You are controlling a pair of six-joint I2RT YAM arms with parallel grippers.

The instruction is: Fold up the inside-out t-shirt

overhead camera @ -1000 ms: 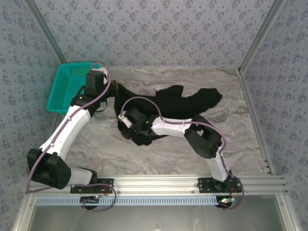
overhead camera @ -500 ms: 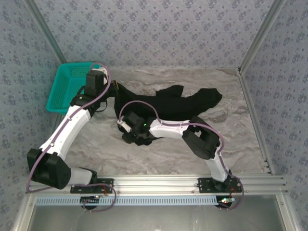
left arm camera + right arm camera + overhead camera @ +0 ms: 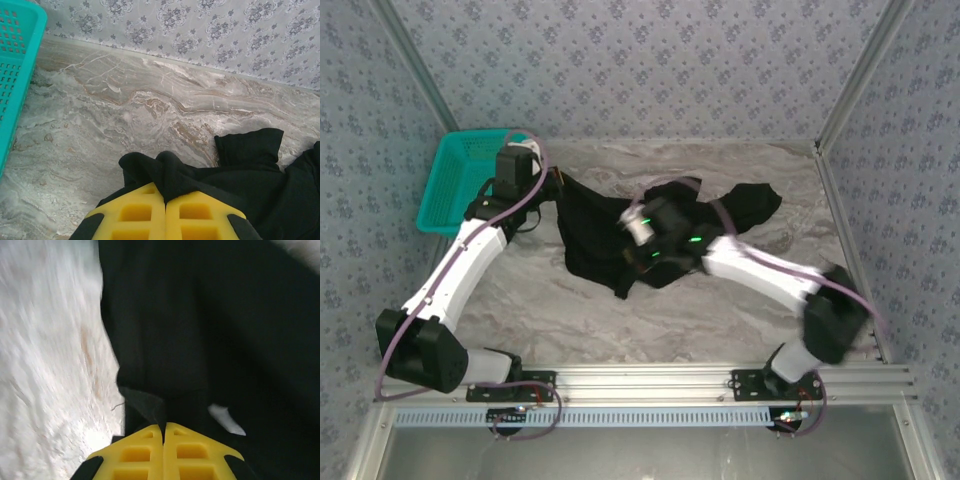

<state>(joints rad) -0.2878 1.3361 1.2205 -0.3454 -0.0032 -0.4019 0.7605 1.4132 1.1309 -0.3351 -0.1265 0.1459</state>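
The raised fold, stretched up close to the basket, goes down toward the shirt's middle (image 3: 604, 212) next, away from the basket's rim. My left gripper carries it and releases it.
The inside-out t-shirt (image 3: 595, 240) lies crumpled and black in the middle of the marble table, its plain side showing. My left gripper (image 3: 555, 185) is at the shirt's far-left corner. In the left wrist view its yellow fingers (image 3: 135, 212) are shut on a raised fold of the black cloth (image 3: 172, 172). My right gripper (image 3: 632, 228) hangs blurred over the middle of the shirt. The right wrist view shows its fingers (image 3: 192, 452) shut on a pinch of black cloth (image 3: 150, 407), with a small white tag (image 3: 227, 420) just to the right.
A teal plastic basket (image 3: 455, 185) stands at the far left corner, its rim (image 3: 15, 75) close beside my left gripper. Metal frame posts and patterned walls close in the table. Bare marble (image 3: 720, 320) lies in front of the shirt.
My right gripper has shut on the cloth and swung from the shirt's near-left edge back and right, pulling cloth along; its elbow moved far right. The left arm has stayed put.
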